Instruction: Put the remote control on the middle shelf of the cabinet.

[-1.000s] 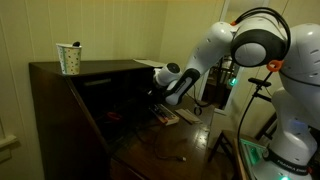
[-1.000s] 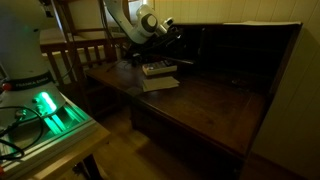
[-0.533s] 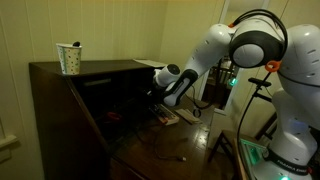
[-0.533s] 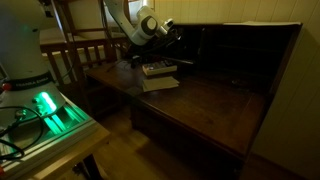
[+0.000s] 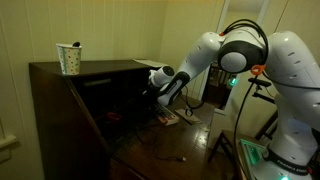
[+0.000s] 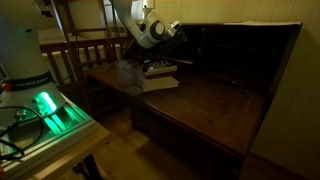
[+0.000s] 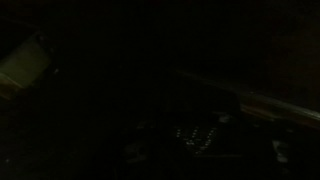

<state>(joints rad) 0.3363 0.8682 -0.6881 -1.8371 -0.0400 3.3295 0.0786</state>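
The remote control is still at the cabinet's opening, so I will reach outward, deeper into the cabinet's shadowy shelved inside, and release it.
The cabinet (image 5: 60,110) is dark brown wood, with its desk board (image 5: 165,150) folded out; it shows in both exterior views (image 6: 255,55). My gripper (image 5: 153,90) is above the board at the mouth of the shadowy shelved inside, as an exterior view also shows (image 6: 176,31). The wrist view is nearly black. A dark bar with faint rows of buttons, the remote control (image 7: 192,134), sits between my fingers (image 7: 200,140). The gripper looks shut on it. The shelves themselves are too dark to make out.
A paper cup (image 5: 69,58) stands on the cabinet's flat top. A small stack of flat things (image 6: 158,72) lies on the desk board under my arm. A wooden chair (image 6: 75,50) and a green-lit box (image 6: 45,108) stand beside the cabinet.
My arm has swung a little further toward the cabinet's inside, and the gripper has moved slightly inward. The stack on the board has not moved.
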